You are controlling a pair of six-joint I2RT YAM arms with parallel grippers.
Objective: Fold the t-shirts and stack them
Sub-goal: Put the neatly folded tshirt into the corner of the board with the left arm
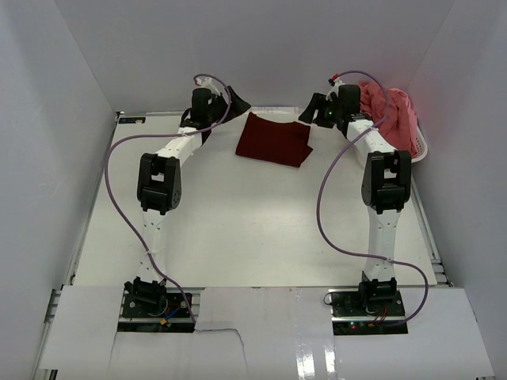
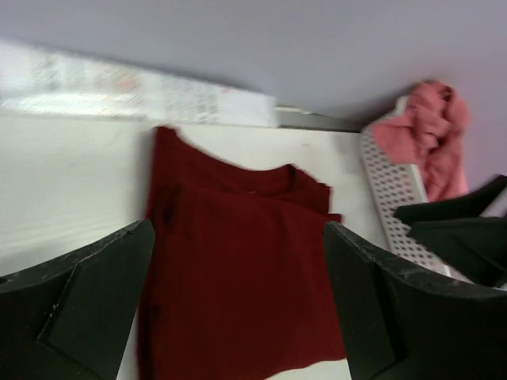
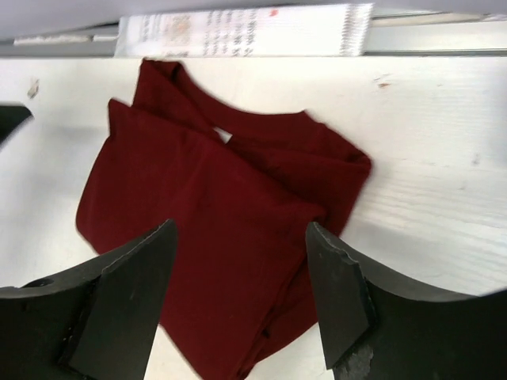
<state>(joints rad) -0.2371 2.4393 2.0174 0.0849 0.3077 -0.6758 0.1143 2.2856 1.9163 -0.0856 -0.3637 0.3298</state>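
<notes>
The upper layer's raised edge shows on the cloth beneath at the fold's far corner away from the basket (image 1: 421, 146). My left gripper will therefore go down there next.
The dark maroon t-shirt (image 1: 273, 140) lies folded flat at the back middle of the table. It also shows in the left wrist view (image 2: 238, 285) and the right wrist view (image 3: 214, 190). My left gripper (image 1: 234, 103) hangs open and empty just left of it, its jaws (image 2: 238, 229) wide apart above the cloth. My right gripper (image 1: 310, 111) hangs open and empty just right of it, its jaws (image 3: 242, 229) also spread above the cloth. The coral pink t-shirt (image 1: 388, 107) lies bunched in the white basket (image 1: 421, 146) at the back right, and also shows in the left wrist view (image 2: 424, 142).
White walls close the table on the left, back and right. The basket (image 2: 388, 190) stands against the right wall, right beside my right arm. A metal rail runs along the table's back edge (image 3: 428, 36). Bare white tabletop (image 1: 253, 229) lies between the arms.
</notes>
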